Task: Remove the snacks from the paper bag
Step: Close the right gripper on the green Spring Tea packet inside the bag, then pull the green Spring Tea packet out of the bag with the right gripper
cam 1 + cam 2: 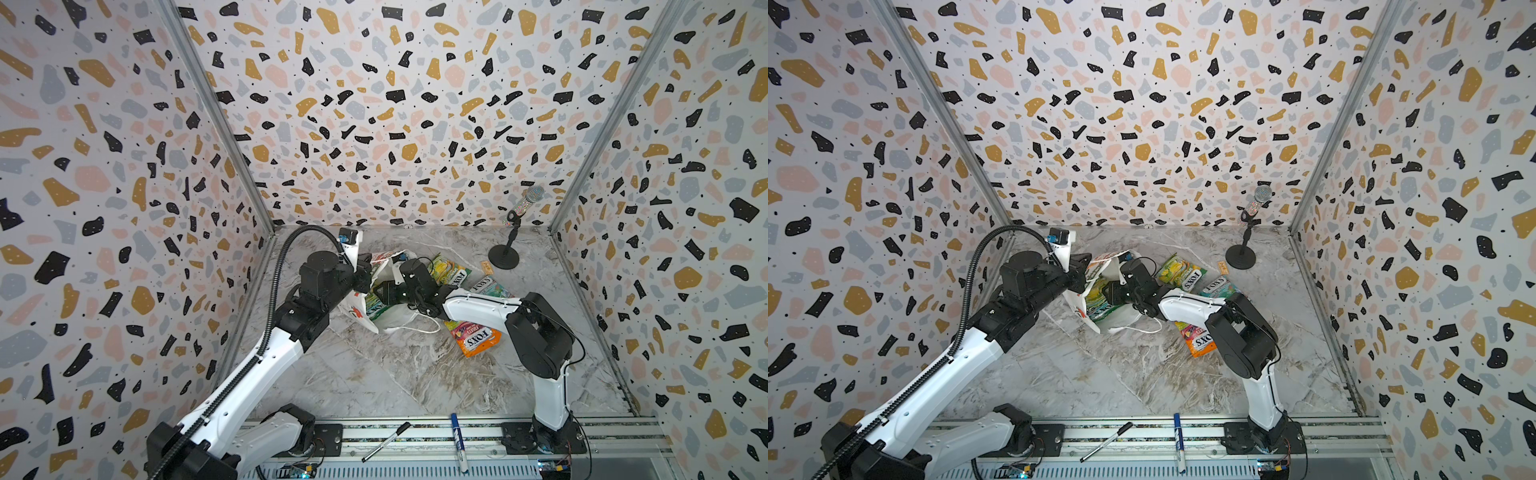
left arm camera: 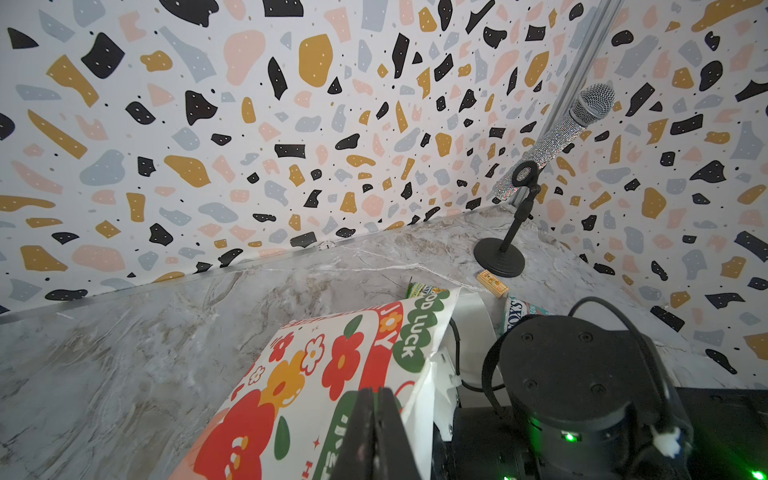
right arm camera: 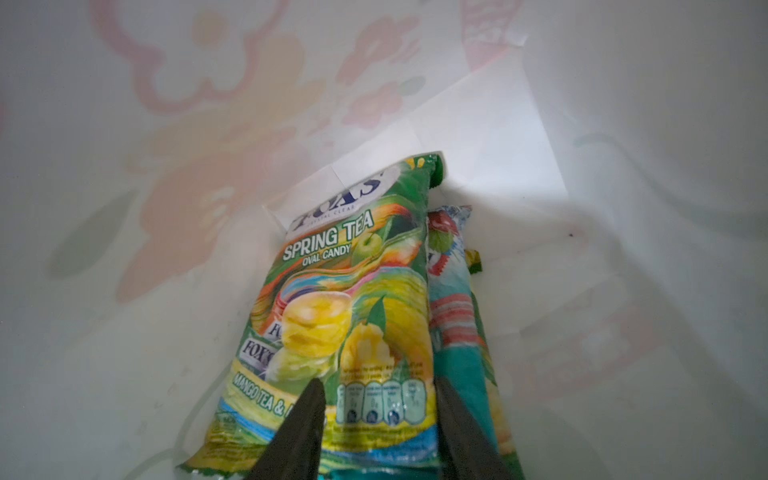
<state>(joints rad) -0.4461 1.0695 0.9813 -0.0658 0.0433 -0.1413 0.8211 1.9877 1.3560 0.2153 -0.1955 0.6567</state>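
My right gripper is open and will next lower its fingers onto the edge of the green-yellow snack by the teal one and close, because that snack is on top in the bag.
The paper bag [image 1: 399, 323] [image 1: 1121, 323] lies on its side on the marble table, its mouth facing right. My left gripper [image 1: 365, 271] [image 2: 376, 400] is shut on the bag's upper rim, by the flowered panel [image 2: 316, 374]. My right gripper [image 1: 380, 293] [image 3: 376, 382] is inside the mouth, open, its fingers over the near end of a green-yellow snack [image 3: 345, 311]. A teal snack [image 3: 457, 332] lies beside it in the bag. Outside lie a green-yellow snack [image 1: 451, 270], a teal one [image 1: 490, 286] and an orange-pink one [image 1: 473, 338], partly under my right arm.
A microphone on a round black stand [image 1: 505, 249] is at the back right, with a small tan block [image 1: 487, 267] beside it. Two pens [image 1: 386, 440] [image 1: 459, 440] lie on the front rail. Patterned walls close in three sides.
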